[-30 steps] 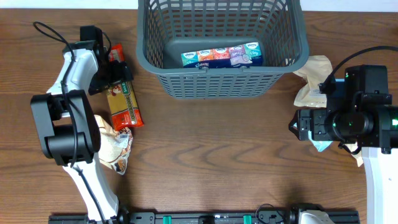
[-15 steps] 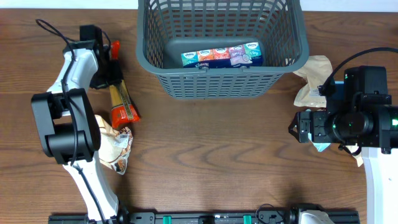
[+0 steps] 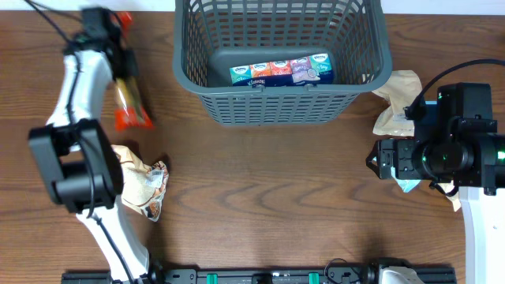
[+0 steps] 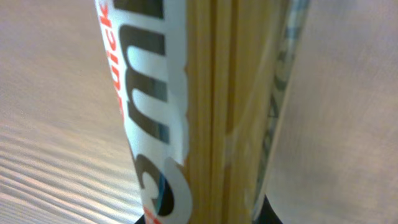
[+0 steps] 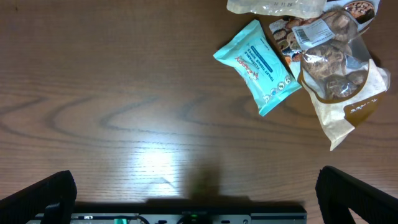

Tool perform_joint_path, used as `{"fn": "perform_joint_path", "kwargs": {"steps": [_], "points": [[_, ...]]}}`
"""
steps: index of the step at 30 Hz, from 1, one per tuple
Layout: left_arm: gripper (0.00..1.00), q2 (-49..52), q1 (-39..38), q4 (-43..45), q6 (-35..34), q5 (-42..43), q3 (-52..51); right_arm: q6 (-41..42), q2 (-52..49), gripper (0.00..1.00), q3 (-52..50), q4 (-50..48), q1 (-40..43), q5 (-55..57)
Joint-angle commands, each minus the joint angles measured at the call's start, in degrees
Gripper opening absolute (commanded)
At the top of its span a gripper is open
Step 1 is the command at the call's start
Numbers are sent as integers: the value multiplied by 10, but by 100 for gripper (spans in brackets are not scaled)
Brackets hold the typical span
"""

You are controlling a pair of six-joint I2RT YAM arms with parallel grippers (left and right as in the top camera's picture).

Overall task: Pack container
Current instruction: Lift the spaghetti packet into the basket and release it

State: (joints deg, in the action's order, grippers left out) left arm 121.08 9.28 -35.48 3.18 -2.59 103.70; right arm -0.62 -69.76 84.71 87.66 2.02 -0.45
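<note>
My left gripper lifts and swings over the container's open top (image 3: 272,39) next, to its right in the overhead view. It clears the container's rim to release the spaghetti packet.
The container (image 3: 380,61), a dark grey lattice basket, stands at the back centre with a multi-pack of tissues (image 3: 281,71) lying on its base. My left gripper (image 3: 120,59) is at the far left, shut on a long spaghetti packet (image 3: 128,96) that hangs lifted off the wood. In the left wrist view the packet (image 4: 211,112) fills the frame, pinched between the jaws of the left gripper (image 4: 208,218). My right gripper (image 3: 384,163) hovers at the right, open and empty (image 5: 199,199), fingertips (image 5: 37,196) spread wide.
A crumpled snack bag (image 3: 144,188) lies near the left arm's base. At the right are beige bags (image 3: 398,99), and below the right wrist a teal packet (image 5: 258,65), a cookie bag (image 5: 339,74) and a clear bag (image 5: 273,6).
The left gripper shut on the spaghetti packet, lifted it off the table and carried it toward the back left. The right arm has not moved.
</note>
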Motion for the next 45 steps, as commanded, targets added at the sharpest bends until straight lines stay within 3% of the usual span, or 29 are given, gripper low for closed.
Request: {"fn": "perform_joint_path", "kwargs": {"steps": [1,8,16,21,30,42,43,45], "points": [[6,-130,20,37,53,-30,88,6,0,99,8,-1,7,-2],[6,-231,-2,69,136,97,106,6,0,99,8,-12,7,-2],[6,-267,-54,117,204,449,105,6,0,99,8,-11,7,-2],[6,-245,-100,131,255,595,105,6,0,99,8,-11,7,-2],[6,-185,-179,132,292,701,105,6,0,99,8,-11,7,-2],[6,-80,-212,90,291,701,105,6,0,99,8,-2,7,-2],[8,-79,-212,90,291,701,105,6,0,99,8,-1,7,-2],[47,-80,-212,90,291,701,105,6,0,99,8,0,7,-2]]}}
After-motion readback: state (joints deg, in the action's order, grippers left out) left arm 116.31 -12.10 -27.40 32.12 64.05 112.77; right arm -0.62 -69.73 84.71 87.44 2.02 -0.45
